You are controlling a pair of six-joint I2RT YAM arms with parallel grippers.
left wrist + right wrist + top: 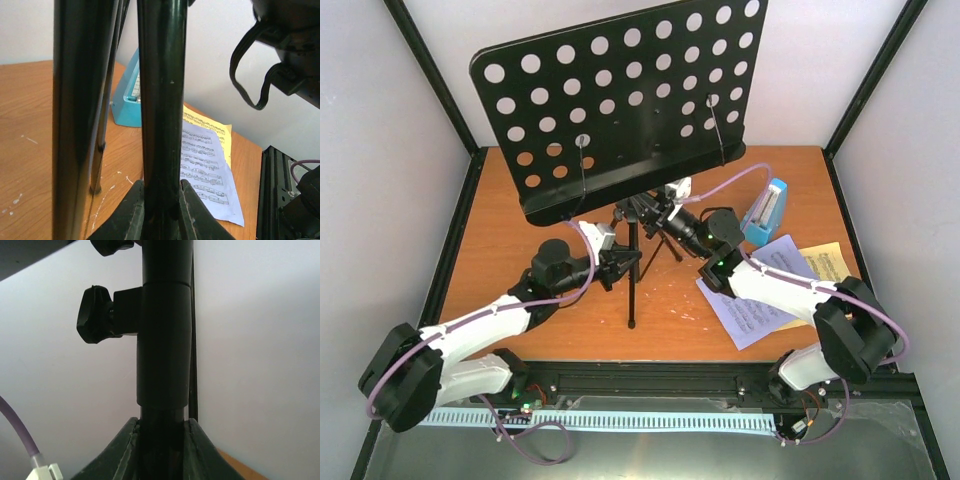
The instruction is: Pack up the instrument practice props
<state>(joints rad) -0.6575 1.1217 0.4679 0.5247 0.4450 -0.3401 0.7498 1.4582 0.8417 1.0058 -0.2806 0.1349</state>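
The left gripper brings the held black tube down next, tilting downward with it, toward the bare wood below and releases it, since the stand is still upright.
The black music stand stands mid-table, its round-holed desk (620,100) tilted above the tripod legs (632,300). My left gripper (626,260) is shut on a lower black tube of the stand (160,100), jaws pressed to both sides. My right gripper (658,214) is shut on the stand's pole (164,340) just below a collar with a clamp knob (94,315). The blue wedge metronome (767,212) sits at the right rear and also shows in the left wrist view (126,102). A white sheet-music page (760,305) and a yellow page (828,262) lie flat beside it.
Both arms reach in under the stand's desk, my right arm (790,285) lying over the white page. A black rail (650,380) runs along the table's near edge. White walls with black posts close in the back and sides.
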